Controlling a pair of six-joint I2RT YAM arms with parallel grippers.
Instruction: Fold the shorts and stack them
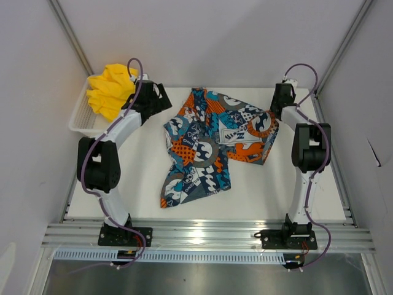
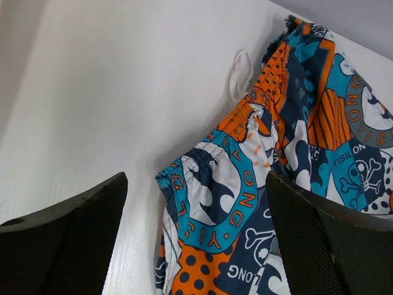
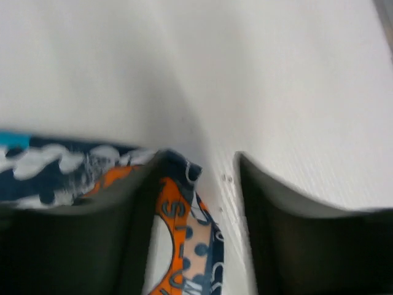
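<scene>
My left gripper's wide-open fingers are above the printed shorts' waistband corner (image 1: 167, 127) (image 2: 168, 179), which points up into the gap between them. I will lower my left gripper straight onto that corner.
The printed shorts (image 1: 215, 144), blue, orange, black and white, lie spread and rumpled in the middle of the white table. The yellow shorts (image 1: 110, 89) sit bunched in the white basket (image 1: 78, 118) at the back left. My left gripper (image 1: 166, 106) hovers at the printed pair's back-left corner. In the left wrist view it (image 2: 195, 178) stands wide open, with the waistband corner (image 2: 212, 184) below and between its fingers. My right gripper (image 1: 274, 114) is at the pair's back-right corner. There it (image 3: 199, 157) is open low on the table, a cloth edge (image 3: 184, 209) lying against one finger.
The white table (image 1: 295, 190) carries the work. An aluminium rail (image 1: 202, 233) with both arm bases runs along its near edge. Grey walls close in the left, right and back sides. A small white cord loop (image 2: 241, 75) lies beside the waistband.
</scene>
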